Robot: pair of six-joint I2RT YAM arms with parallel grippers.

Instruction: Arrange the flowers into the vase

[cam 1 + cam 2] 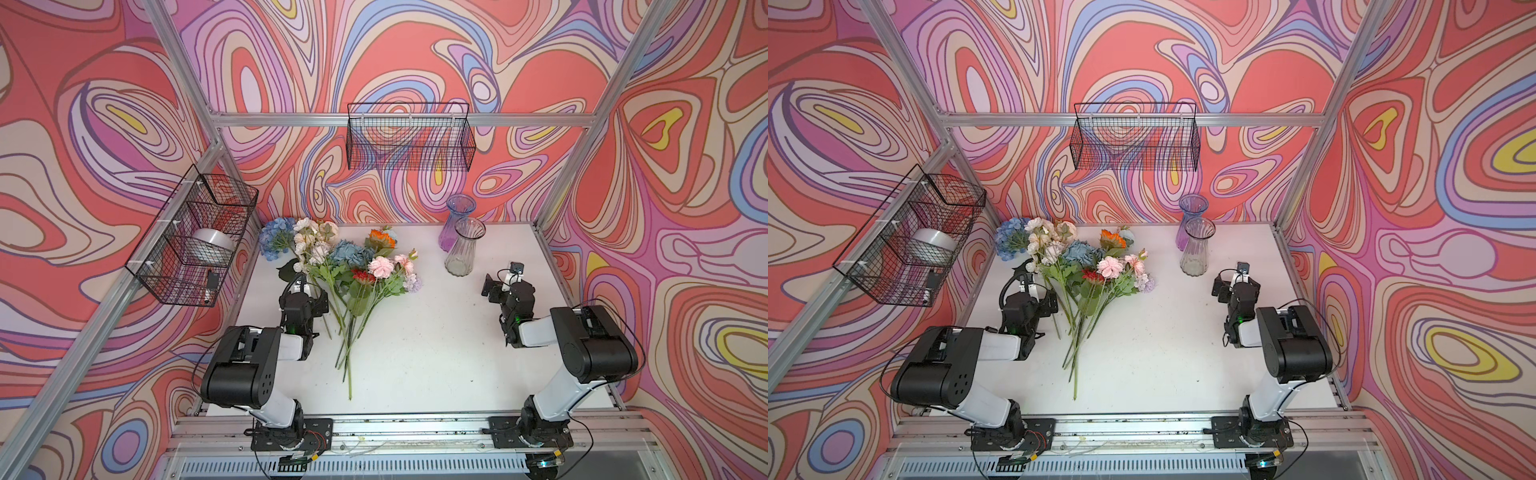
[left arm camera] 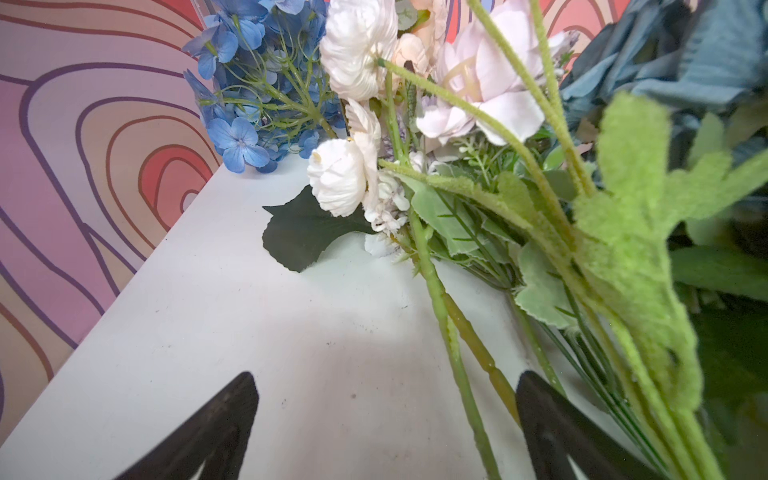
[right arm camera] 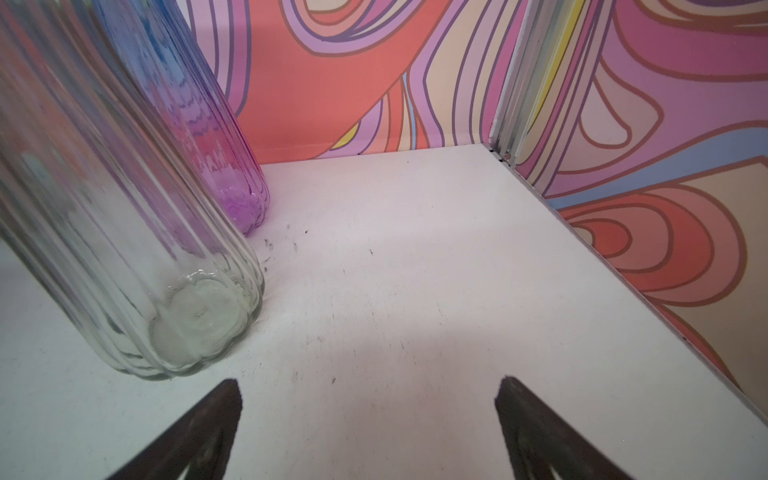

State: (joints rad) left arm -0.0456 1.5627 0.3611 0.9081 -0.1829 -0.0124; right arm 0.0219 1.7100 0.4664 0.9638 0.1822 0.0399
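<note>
The robot's right gripper will rise next and turn toward the clear vase [image 1: 463, 249], onto the nearest edge of the vase's rim, because that rim is well above the gripper's low fingers.
The flowers [image 1: 345, 266] [image 1: 1084, 266] lie in a loose heap on the white table [image 1: 436, 353], blooms toward the back left, long green stems fanning toward the front. Blue, white and pale pink blooms [image 2: 357, 174] fill the left wrist view. My left gripper [image 1: 309, 297] [image 2: 386, 395] is open at the heap's left edge, low over the table, with two green stems [image 2: 457, 332] lying between its fingers. A clear ribbed glass vase [image 1: 463, 249] [image 3: 137, 232] stands upright at the back right. My right gripper [image 1: 505, 286] [image 3: 368, 395] is open and empty, just right of that vase's base.
A purple-tinted vase [image 1: 455, 220] [image 3: 216, 137] stands right behind the clear one. A wire basket [image 1: 195, 237] with a tape roll [image 1: 214, 245] hangs on the left wall, and another wire basket [image 1: 409, 141] on the back wall. Aluminium posts [image 1: 552, 195] mark the table's corners.
</note>
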